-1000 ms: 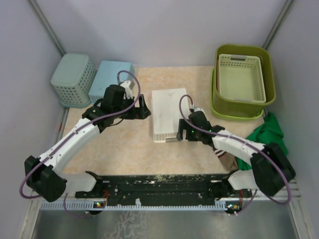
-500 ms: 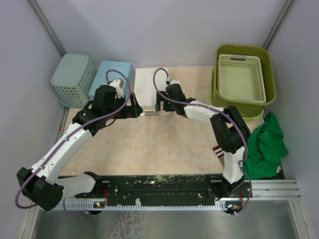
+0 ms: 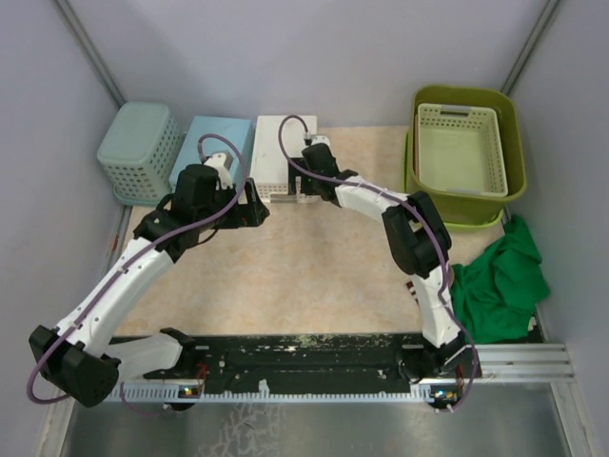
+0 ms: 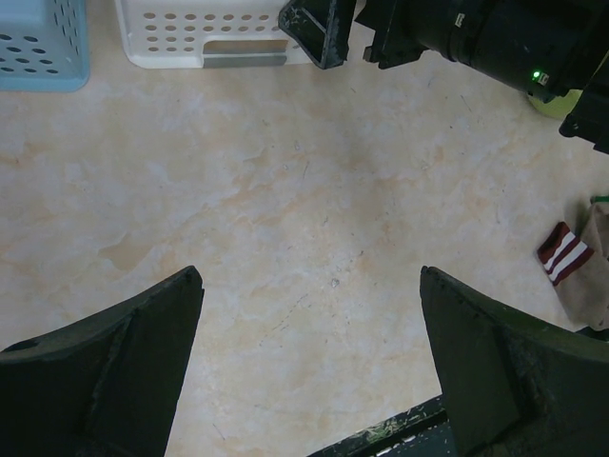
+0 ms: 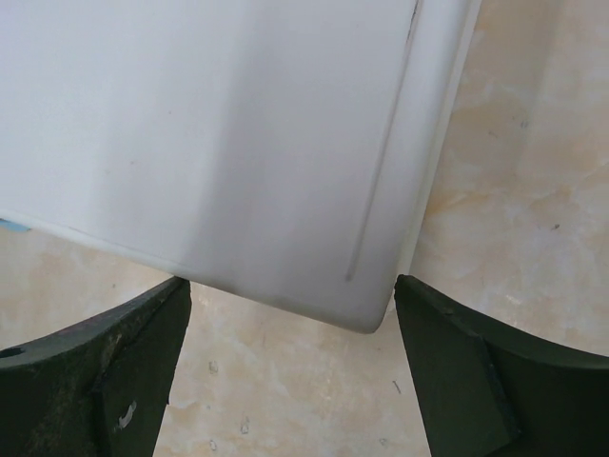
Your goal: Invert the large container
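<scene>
The pale basket sits nested inside the tub, so the robot's right gripper will rise, swing across and come down onto the pale basket's rim that faces the white basket.
The large container (image 3: 463, 205) is a lime-green tub at the back right, upright, with a pale perforated basket (image 3: 461, 148) nested inside it. A small sliver of it shows in the left wrist view (image 4: 555, 103). My right gripper (image 3: 301, 190) is open at the near edge of an upside-down white basket (image 3: 276, 152), far left of the tub. In the right wrist view the gripper (image 5: 290, 371) is empty, with the white basket's bottom (image 5: 219, 133) just beyond its jaws. My left gripper (image 3: 253, 213) is open and empty over bare tabletop (image 4: 309, 362).
A teal basket (image 3: 141, 152) and a blue basket (image 3: 211, 148) stand at the back left, the blue one against the white basket (image 4: 205, 33). A green cloth (image 3: 500, 281) lies at the right edge. A striped sock (image 4: 563, 252) lies near the right arm's base.
My right arm has swept the white basket from the middle to the back left, beside the blue basket. My left gripper has drawn back a little to the left.
</scene>
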Available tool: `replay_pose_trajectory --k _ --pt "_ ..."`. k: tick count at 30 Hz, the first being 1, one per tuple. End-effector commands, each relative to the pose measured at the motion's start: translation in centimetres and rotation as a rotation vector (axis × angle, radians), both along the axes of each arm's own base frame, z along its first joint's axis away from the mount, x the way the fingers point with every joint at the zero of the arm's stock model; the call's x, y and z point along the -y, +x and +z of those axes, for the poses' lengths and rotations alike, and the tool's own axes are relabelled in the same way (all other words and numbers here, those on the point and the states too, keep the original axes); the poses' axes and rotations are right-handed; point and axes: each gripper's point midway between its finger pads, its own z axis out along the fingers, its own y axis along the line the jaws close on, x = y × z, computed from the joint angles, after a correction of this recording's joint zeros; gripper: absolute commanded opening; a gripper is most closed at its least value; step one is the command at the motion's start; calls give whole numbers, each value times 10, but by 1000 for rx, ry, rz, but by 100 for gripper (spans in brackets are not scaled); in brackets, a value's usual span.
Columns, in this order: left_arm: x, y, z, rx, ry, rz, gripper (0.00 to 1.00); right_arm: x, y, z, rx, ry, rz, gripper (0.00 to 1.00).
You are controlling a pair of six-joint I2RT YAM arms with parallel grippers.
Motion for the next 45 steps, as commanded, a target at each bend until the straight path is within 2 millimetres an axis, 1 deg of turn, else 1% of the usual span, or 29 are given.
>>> replay_pose_trajectory --k 1,4,7,9,11,12,15,16,18,20,21,22,24,27,28,29,30,31,32,33,35,36,37,39,42,44,45 --pt "1 -3 11 25 -27 -12 100 -8 18 39 97 5 -2 88" --pt "3 -3 8 20 -32 -16 100 -5 24 44 106 -23 -3 88" --pt "5 -2 9 27 -43 -23 100 -1 35 50 95 -80 -27 88" --pt "7 -1 12 33 -53 -25 100 -1 37 61 90 -87 -28 88" --pt "8 1 14 39 -59 -25 100 0 31 81 112 -62 -18 88" --pt "8 1 14 42 -60 -24 100 3 25 104 147 -35 -18 89" --pt "10 2 13 49 -61 -35 100 20 4 155 223 15 -29 89" --pt "11 3 14 52 -65 -38 100 29 -3 171 247 18 -37 89" --pt "14 4 15 54 -74 -51 100 53 -20 206 304 9 -70 90" --pt "17 3 14 53 -82 -61 100 84 -33 232 346 -32 -119 92" --pt "19 3 13 59 -84 -64 100 106 -42 256 381 -33 -160 93" --pt "21 3 11 59 -83 -67 100 126 -49 268 393 -41 -195 94" --pt "26 1 6 50 -79 -79 100 171 -57 280 379 -48 -271 97" --pt "37 -4 -2 36 -79 -102 100 240 -67 281 326 -59 -382 97" --pt "40 -5 -5 35 -78 -109 100 257 -69 279 314 -72 -399 97" --pt "43 -6 -8 34 -78 -116 100 269 -71 276 302 -81 -397 96" --pt "45 -7 -10 35 -78 -119 100 284 -71 272 285 -93 -411 92" --pt "47 -6 -11 38 -77 -121 100 294 -71 266 261 -103 -414 85" --pt "48 -6 -13 39 -76 -121 100 300 -69 259 229 -115 -418 80" --pt "48 -6 -13 43 -74 -121 100 304 -65 250 196 -129 -417 68" --pt "49 -4 -14 50 -65 -121 100 308 -59 235 147 -155 -410 56" --pt "48 -4 -15 51 -58 -119 100 309 -55 228 128 -164 -406 52" --pt "48 -5 -15 53 -54 -118 100 311 -51 220 107 -175 -404 50" --pt "47 -7 -17 55 -47 -120 100 317 -45 210 74 -186 -418 41" --pt "45 -9 -21 66 -38 -122 100 321 -35 198 47 -178 -418 37" --pt "44 -11 -23 66 -38 -124 100 318 -30 191 31 -162 -393 37" --pt "45 -11 -23 66 -41 -128 100 316 -28 190 29 -155 -379 38"
